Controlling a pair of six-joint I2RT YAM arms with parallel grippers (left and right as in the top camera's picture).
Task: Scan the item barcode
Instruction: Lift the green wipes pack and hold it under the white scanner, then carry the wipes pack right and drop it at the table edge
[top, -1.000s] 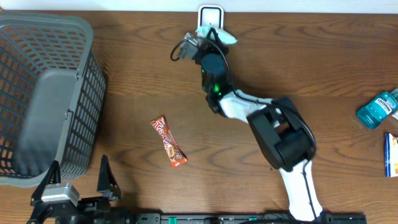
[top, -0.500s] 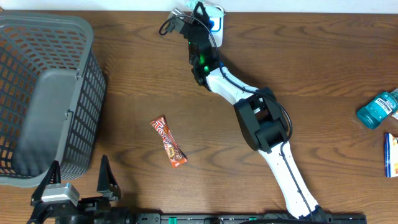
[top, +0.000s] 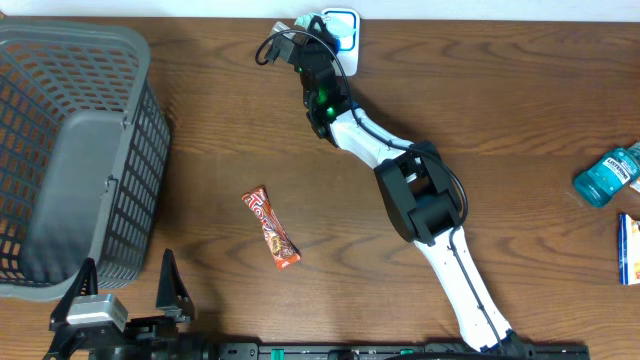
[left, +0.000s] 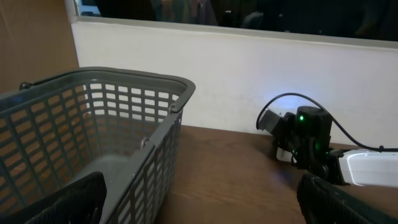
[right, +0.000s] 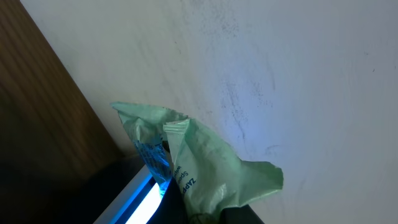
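My right gripper should next swing to the right in the overhead view and let go of the packet on the tabletop beside the mouthwash bottle, because that spot is clear.
The item is a crumpled pale green packet (right: 214, 168) with printed text, and my right gripper (right: 210, 218) is shut on its lower end. It hangs right over the scanner (right: 140, 194), whose window glows blue beside it. From overhead the white scanner (top: 342, 24) stands at the table's far edge, with the packet (top: 292, 22) and my right gripper (top: 306, 38) just to its left. No barcode shows. My left gripper (top: 125, 292) stands open and empty at the near left edge; in its own wrist view the left gripper (left: 205, 208) faces the far wall.
A grey plastic basket (top: 80, 150) fills the left side and looms close to my left fingers (left: 68, 200). A red candy bar (top: 271, 228) lies mid-table. A teal mouthwash bottle (top: 607, 177) and a blue box (top: 629, 248) sit at the right edge.
My right arm stretched farther back and left, carrying the green packet from the scanner's near side across to its left. In the last half second it barely shifted. The left arm stayed still.
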